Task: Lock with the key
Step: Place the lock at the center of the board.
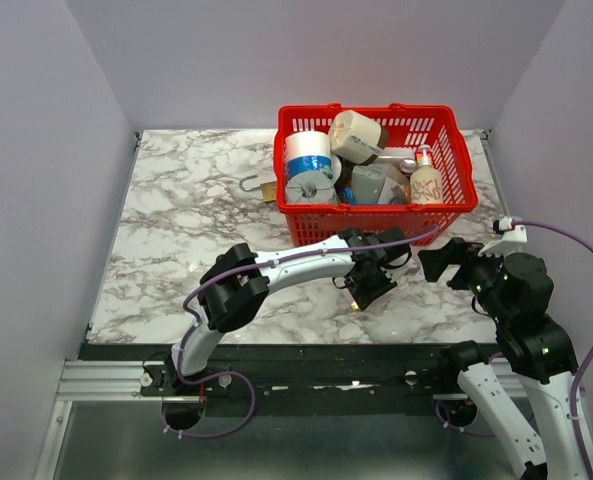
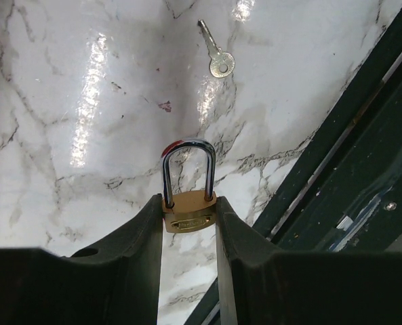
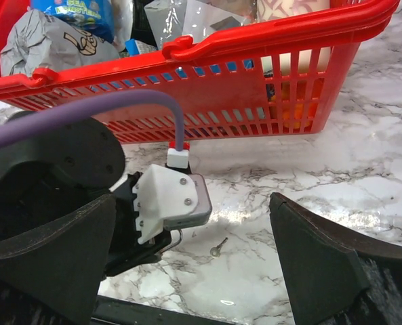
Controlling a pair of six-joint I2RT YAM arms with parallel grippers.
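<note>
The padlock still hangs above the marble, so the robot's left gripper needs to go down toward the key next and let go of the padlock's body on the clear marble short of it.
My left gripper is shut on a small brass padlock, gripping its body at the sides a little above the marble. The silver shackle points away from the fingers, and both its legs meet the body. A small silver key lies flat on the marble beyond the padlock; it also shows in the right wrist view. My right gripper is open wide and empty, facing the left gripper from the right. In the top view my right gripper hovers right of it.
A red basket full of household items stands just behind both grippers. A metal hook-like item lies left of the basket. The table's dark front rail runs close to the padlock.
</note>
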